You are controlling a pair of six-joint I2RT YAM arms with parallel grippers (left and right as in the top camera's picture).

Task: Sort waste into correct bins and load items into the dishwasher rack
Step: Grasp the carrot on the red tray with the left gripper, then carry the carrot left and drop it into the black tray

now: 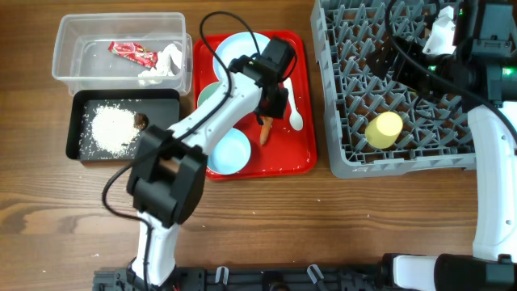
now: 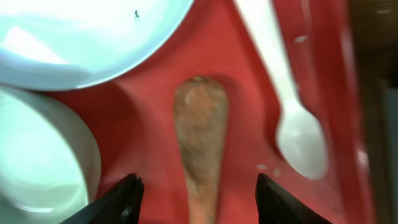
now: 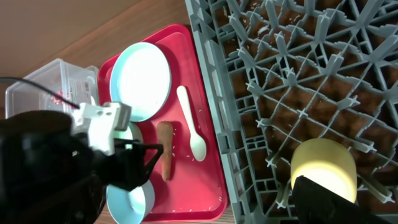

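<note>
My left gripper is to come down next onto the middle of the orange carrot and close on it, because the bare red tray beside the carrot leaves room for a finger on each side.
My left gripper (image 1: 271, 109) is open, low over the red serving tray (image 1: 299, 158). Its fingers (image 2: 198, 186) straddle the orange carrot (image 2: 200, 124), which also shows in the overhead view (image 1: 265, 131). Beside the carrot lie the white spoon (image 1: 295, 113), the pale blue plate (image 1: 238, 52) and two small bowls (image 1: 230, 152). The yellow cup (image 1: 384, 129) lies in the grey rack (image 1: 404, 162). My right gripper (image 1: 416, 69) hovers over the rack, open and empty; one dark finger (image 3: 323, 202) shows just below the cup (image 3: 323, 165).
The clear tub (image 1: 73, 48) at the far left holds the red sauce packet (image 1: 133, 53) and white tissue (image 1: 166, 63). The black tray (image 1: 161, 101) in front of it holds rice (image 1: 111, 129) and a brown lump (image 1: 140, 121). A few rice grains dot the red tray.
</note>
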